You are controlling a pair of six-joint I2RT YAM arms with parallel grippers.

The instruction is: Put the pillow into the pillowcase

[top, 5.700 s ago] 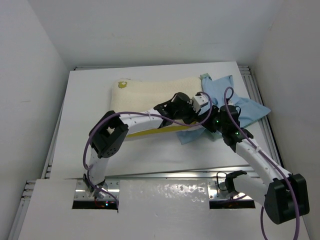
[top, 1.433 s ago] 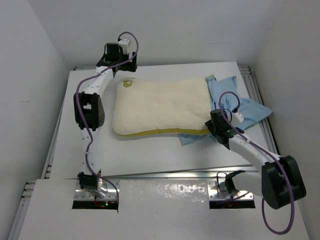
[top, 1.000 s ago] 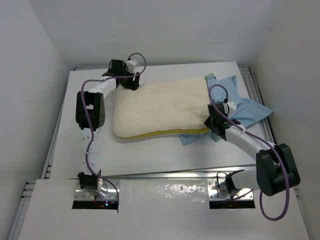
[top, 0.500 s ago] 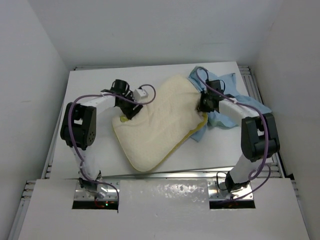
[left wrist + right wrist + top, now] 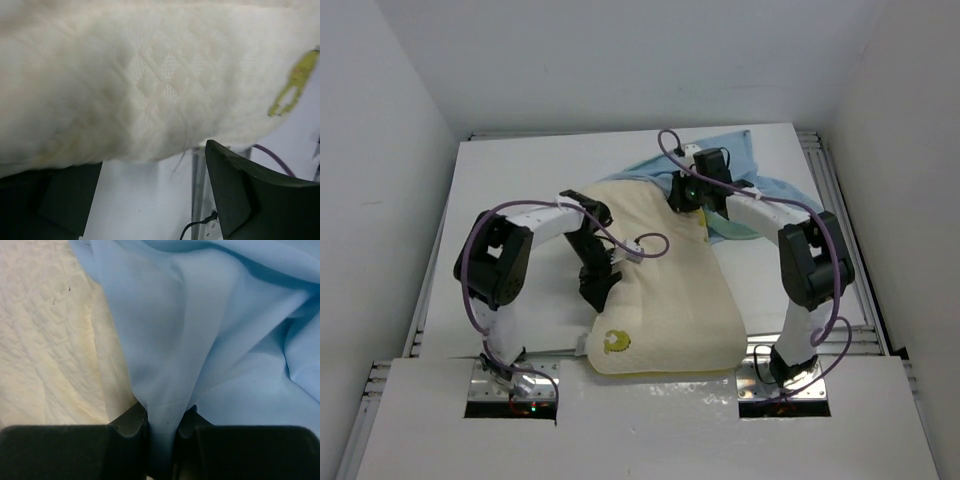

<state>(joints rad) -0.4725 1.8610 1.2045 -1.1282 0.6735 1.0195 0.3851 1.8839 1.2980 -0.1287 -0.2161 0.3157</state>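
My right gripper draws the fold at the pillow's far corner back toward my base next, then opens.
The cream pillow (image 5: pixel 665 290) lies lengthwise from mid-table to the near edge, its yellow-green mark (image 5: pixel 613 342) at the near left corner. My left gripper (image 5: pixel 597 290) sits at the pillow's left edge. In the left wrist view it (image 5: pixel 145 165) is open, with bare table between the fingers and the pillow (image 5: pixel 150 80) bulging just above them. The light blue pillowcase (image 5: pixel 740 150) is bunched at the pillow's far end. My right gripper (image 5: pixel 682 200) is there. In the right wrist view it (image 5: pixel 162 415) is shut on a fold of the pillowcase (image 5: pixel 210 340), with the pillow (image 5: pixel 45 340) to its left.
The white table (image 5: pixel 500 200) is walled in on three sides. A metal rail (image 5: pixel 550 350) runs along its near edge, and the pillow's near end overhangs it. A purple cable loop (image 5: pixel 650 245) from the left arm lies on the pillow.
The pillow has swung round, its marked corner now at the near edge. My left gripper followed it nearer and opened wider. My right gripper dragged the pillowcase leftward and toward the back.
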